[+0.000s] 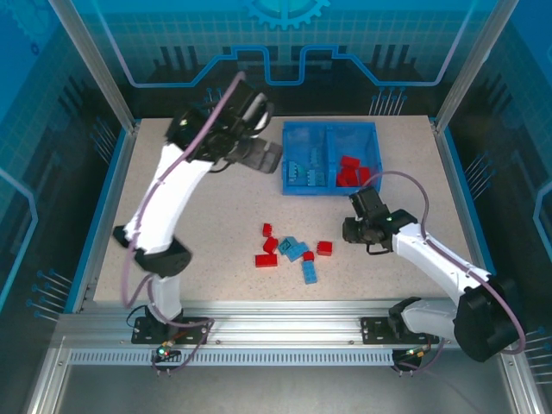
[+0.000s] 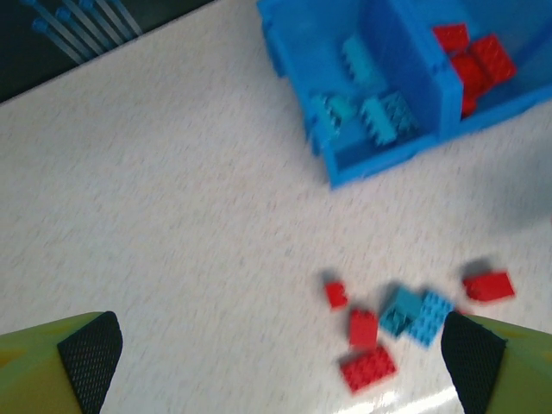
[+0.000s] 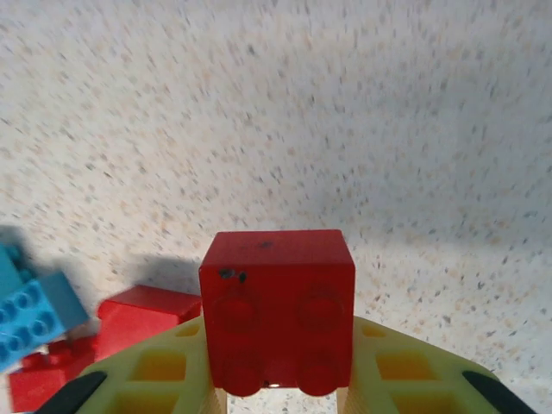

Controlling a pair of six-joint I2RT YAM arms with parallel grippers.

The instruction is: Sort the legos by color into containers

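Next I will raise my right gripper and move it outward over the container holding red bricks to release the red lego [image 3: 278, 302] with its color.
My right gripper [image 3: 278, 392] is shut on a red lego [image 3: 278, 302], held just above the table, right of the loose pile. That gripper [image 1: 358, 229] stands beside a red brick [image 1: 324, 248]. Loose legos lie mid-table: red ones [image 1: 266, 260] and light blue ones [image 1: 293, 248]. The blue bin [image 1: 288, 160] sits at the back; its left container holds blue bricks [image 1: 306, 169] and its right container holds red bricks [image 1: 354, 171]. My left gripper [image 1: 263, 155] hangs open and empty, left of the bin. In the left wrist view the gripper [image 2: 282, 362] is high over the pile [image 2: 405, 315].
Another red brick [image 3: 142, 315] and a blue one [image 3: 30, 315] lie close to the left of my right fingers. The table's raised blue edges and the metal frame posts [image 1: 116, 86] bound the work area. Bare tabletop [image 1: 198, 216] stretches left of the pile.
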